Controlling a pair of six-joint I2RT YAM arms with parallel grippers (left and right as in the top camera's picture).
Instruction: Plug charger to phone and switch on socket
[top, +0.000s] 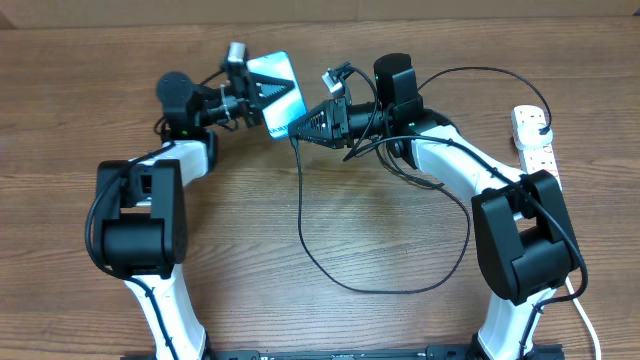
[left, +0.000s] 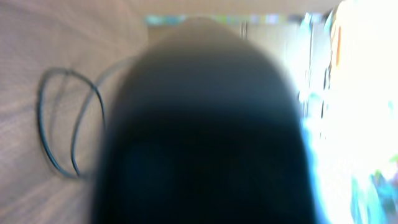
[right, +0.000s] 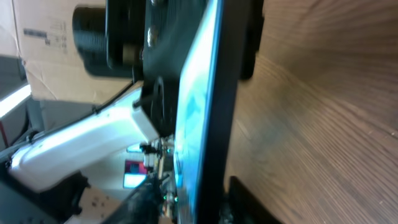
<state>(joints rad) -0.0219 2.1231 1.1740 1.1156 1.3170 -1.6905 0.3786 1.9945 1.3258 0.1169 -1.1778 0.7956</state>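
The phone is still tilted above the table. Next, my left gripper will lower the phone and then turn it until it lies screen up on the wood.
My left gripper (top: 258, 95) is shut on the phone (top: 281, 78) and holds it tilted above the table, light blue screen showing. My right gripper (top: 296, 128) points left at the phone's lower short edge, shut on the charger tip; the tip itself is hidden. The thin black charger cable (top: 303, 215) hangs from there and loops over the table. In the right wrist view the phone (right: 211, 93) stands edge-on between my fingers (right: 205, 208). The left wrist view is mostly a dark blur, with a cable loop (left: 62, 124) at left. The white socket strip (top: 533, 135) lies at far right.
The cable's big loop (top: 400, 288) lies on the wooden table (top: 80, 90) between the two arm bases. A thick white cord (top: 585, 320) runs from the socket strip down the right edge. A cardboard box (right: 43, 37) shows beyond the table.
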